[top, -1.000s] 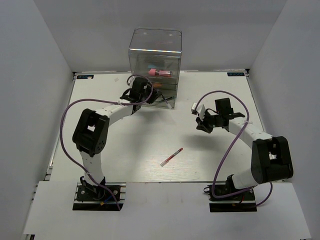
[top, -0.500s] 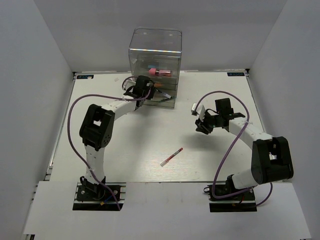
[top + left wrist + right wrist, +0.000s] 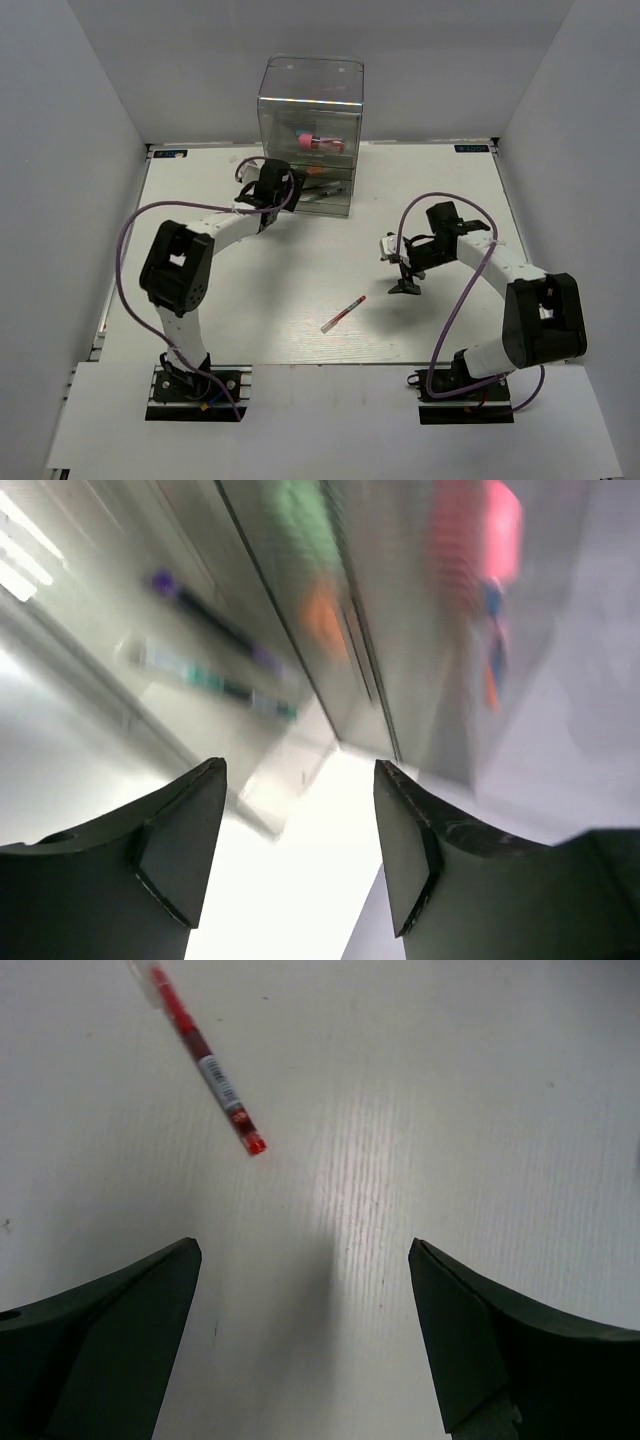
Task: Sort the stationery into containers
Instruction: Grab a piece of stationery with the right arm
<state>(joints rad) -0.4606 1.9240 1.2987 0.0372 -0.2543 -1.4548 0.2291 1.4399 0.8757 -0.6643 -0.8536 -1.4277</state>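
Observation:
My right gripper goes left in the top view and down onto the pen's white label (image 3: 353, 306) (image 3: 218, 1083) next.
The containers are one clear plastic cabinet (image 3: 310, 120) with shallow drawers at the back of the table. A pink block (image 3: 318, 143) shows through its wall. My left gripper (image 3: 290, 186) is open at the cabinet's lower left front and holds nothing. Its wrist view is blurred: a dark pen (image 3: 205, 620) and a green-tipped pen (image 3: 215, 680) lie in a drawer, with orange, green and pink shapes higher up. A red pen (image 3: 343, 313) lies alone on the table. My right gripper (image 3: 400, 268) hangs wide open just right of it, with the red pen (image 3: 205, 1065) ahead of the fingertips.
The white table (image 3: 250, 300) is walled by grey panels on three sides. Both arms' purple cables arc over the table. The cabinet stands against the back edge, between the two arms' reach.
Both grippers have opened. The right arm swung down and left towards the red pen. The left gripper shifted a little along the cabinet's front.

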